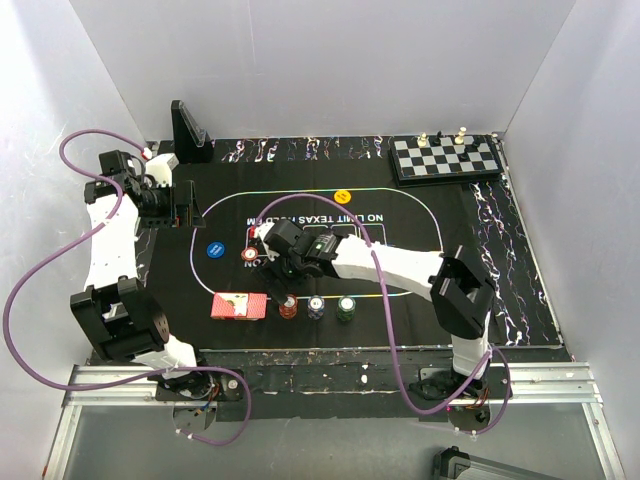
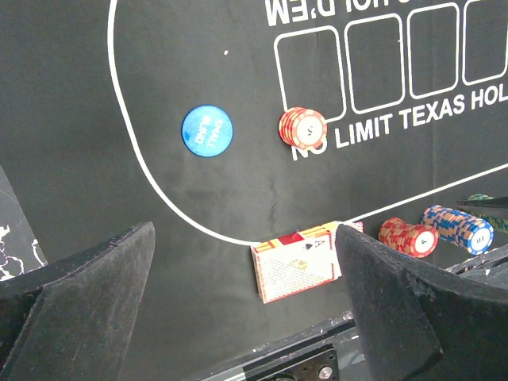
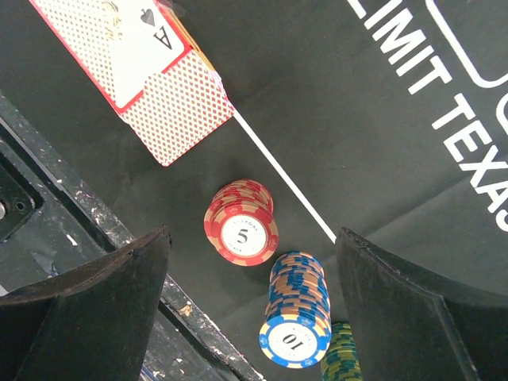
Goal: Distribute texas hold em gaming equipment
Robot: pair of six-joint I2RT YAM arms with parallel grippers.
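It will be between the fingers of my right gripper, which will lower next and bring its fingers closer together around it.
A deck of red-backed playing cards (image 1: 238, 306) (image 2: 298, 270) (image 3: 135, 63) lies at the mat's near edge with an ace face up on top. To its right stand a red chip stack (image 1: 288, 306) (image 3: 241, 222), a blue chip stack (image 1: 316, 307) (image 3: 298, 313) and a green chip stack (image 1: 345, 308) (image 3: 341, 357). Another red chip stack (image 1: 249, 254) (image 2: 302, 127) sits on the printed lettering. A blue button disc (image 1: 215, 250) (image 2: 207, 131) and a yellow button disc (image 1: 343, 196) lie flat. My right gripper (image 1: 278, 262) (image 3: 252, 317) hangs open above the red and blue stacks. My left gripper (image 1: 182, 205) (image 2: 246, 317) is open and empty, off to the far left.
The black felt mat (image 1: 420, 240) covers the table's middle. A chessboard (image 1: 445, 155) with a few pieces sits at the back right. A black stand (image 1: 188, 130) rises at the back left. White walls close in on three sides.
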